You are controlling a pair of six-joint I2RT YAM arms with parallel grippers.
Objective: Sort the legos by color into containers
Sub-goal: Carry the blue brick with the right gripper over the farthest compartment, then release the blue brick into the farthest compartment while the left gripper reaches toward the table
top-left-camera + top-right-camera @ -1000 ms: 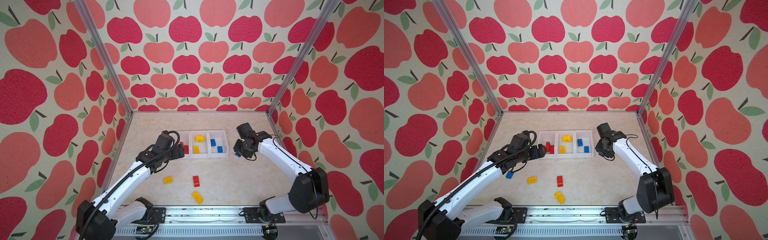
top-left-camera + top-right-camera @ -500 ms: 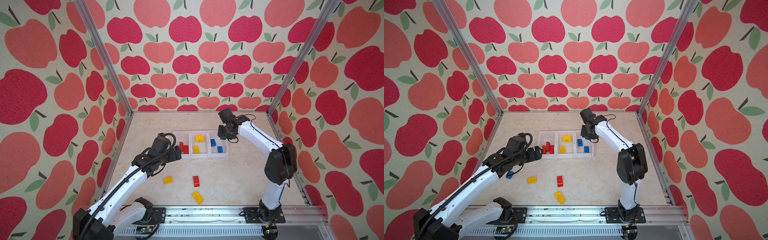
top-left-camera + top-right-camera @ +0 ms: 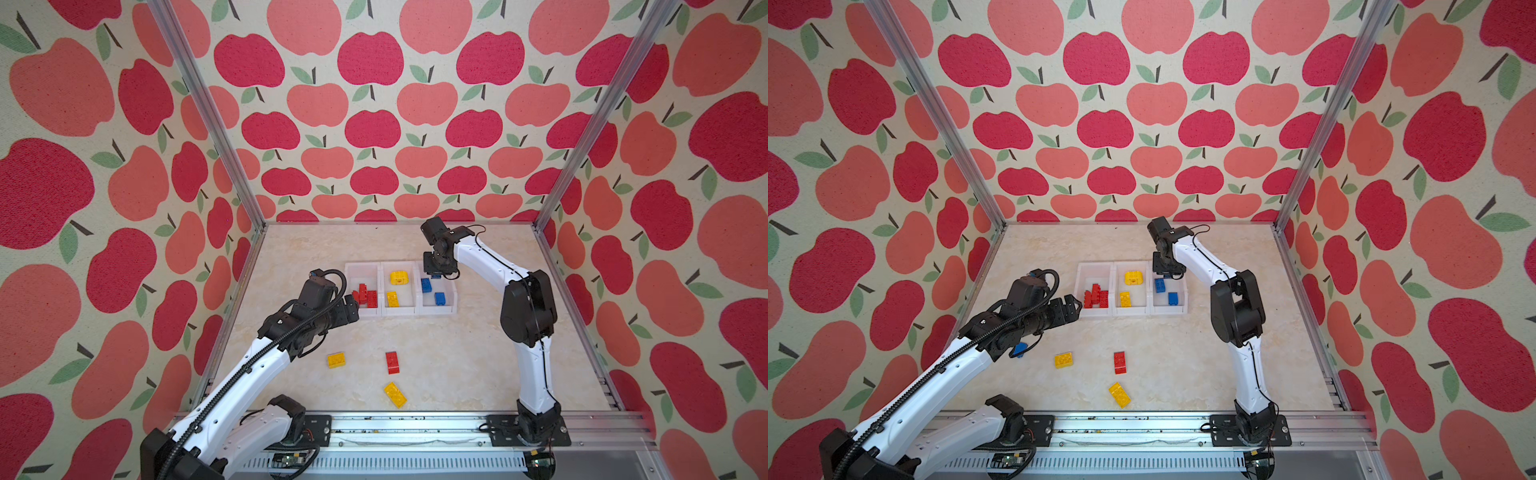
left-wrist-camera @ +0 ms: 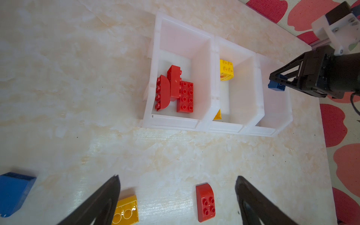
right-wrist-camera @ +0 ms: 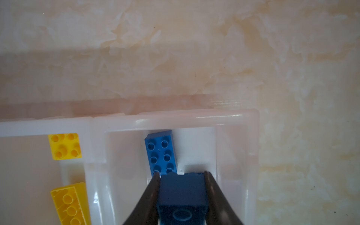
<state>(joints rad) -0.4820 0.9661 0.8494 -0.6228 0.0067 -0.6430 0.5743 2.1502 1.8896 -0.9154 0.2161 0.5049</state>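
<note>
The right gripper moves down slightly toward the far end of the blue legos' container (image 3: pixel 442 283) (image 5: pixel 195 148) next and lets go of the lego there, because matching blue ones already lie inside.
Three joined white containers (image 3: pixel 400 312) stand in a row: red legos (image 3: pixel 365 296) in the left one, yellow legos (image 3: pixel 399 277) in the middle one, blue legos (image 3: pixel 426 285) in the right one. My right gripper (image 5: pixel 181 175) is shut on a blue lego (image 5: pixel 182 194) and hangs over the far end of the right container (image 5: pixel 194 118). My left gripper (image 4: pixel 177 177) is open and empty, above the table just in front of the left container (image 4: pixel 171 121). Loose on the table lie a red lego (image 4: pixel 205 202), a yellow lego (image 4: pixel 125 210) and a blue lego (image 4: pixel 13 192).
Another yellow lego (image 3: pixel 395 394) lies near the table's front edge. The blue loose lego (image 3: pixel 1018 350) sits under my left forearm. Apple-patterned walls with metal posts enclose the marbled table on three sides, and a metal rail (image 3: pixel 415 424) runs along the front.
My right arm has swung from the right of the containers to above the far end of the right one, carrying the blue lego. My left gripper has drawn back slightly from the left container.
</note>
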